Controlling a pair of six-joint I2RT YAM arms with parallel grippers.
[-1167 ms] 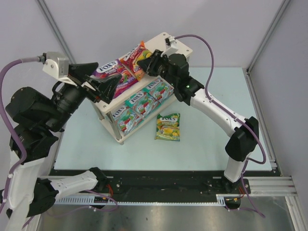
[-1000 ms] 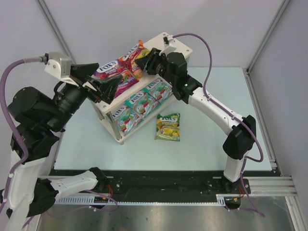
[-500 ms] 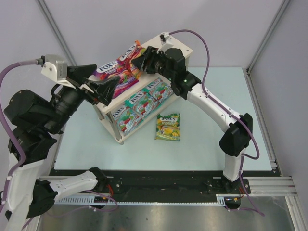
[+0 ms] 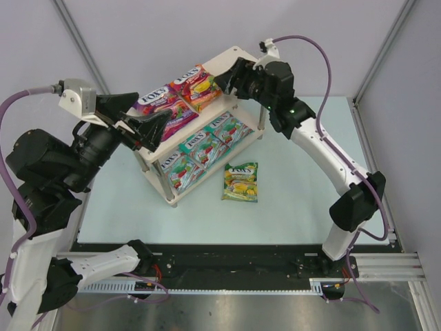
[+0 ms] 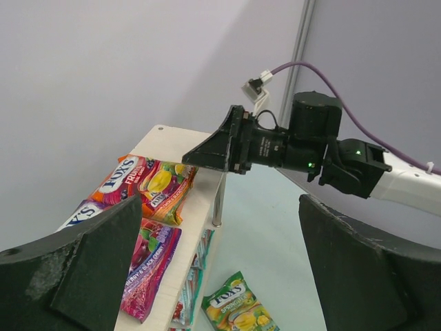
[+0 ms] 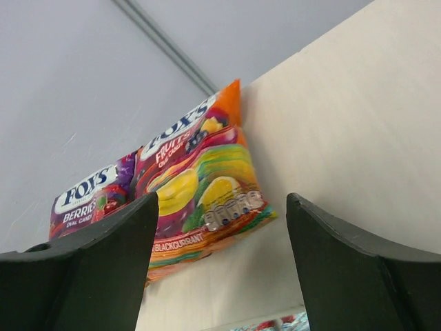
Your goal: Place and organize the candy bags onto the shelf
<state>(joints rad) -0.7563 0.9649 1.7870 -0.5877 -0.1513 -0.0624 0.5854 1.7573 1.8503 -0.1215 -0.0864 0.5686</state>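
My right gripper is at the shelf's top board and should move back and down onto the green-yellow bag's edge away from the shelf. That bag is the only one still off the shelf.
The shelf (image 4: pixel 242 63) stands at the back of the table. On its top board lie a purple candy bag (image 4: pixel 167 110) and a red-orange candy bag (image 4: pixel 198 83), side by side. Several teal candy bags (image 4: pixel 207 143) fill the lower tier. A green-yellow candy bag (image 4: pixel 240 181) lies flat on the table in front. My right gripper (image 4: pixel 222 81) hovers open over the top board, just right of the red-orange bag (image 6: pixel 200 176), holding nothing. My left gripper (image 4: pixel 153 110) hangs open and empty at the shelf's left end, above the purple bag (image 5: pixel 148 272).
The pale top board (image 6: pixel 337 117) is bare to the right of the bags. The shelf's thin metal post (image 5: pixel 219 200) stands at its front edge. Grey walls close in behind the shelf, and a frame rail (image 4: pixel 368 138) borders the table's right side.
My right gripper opened, let go of the red-orange bag and drew back to the right. The bag now lies flat on the top board. The left arm barely moved.
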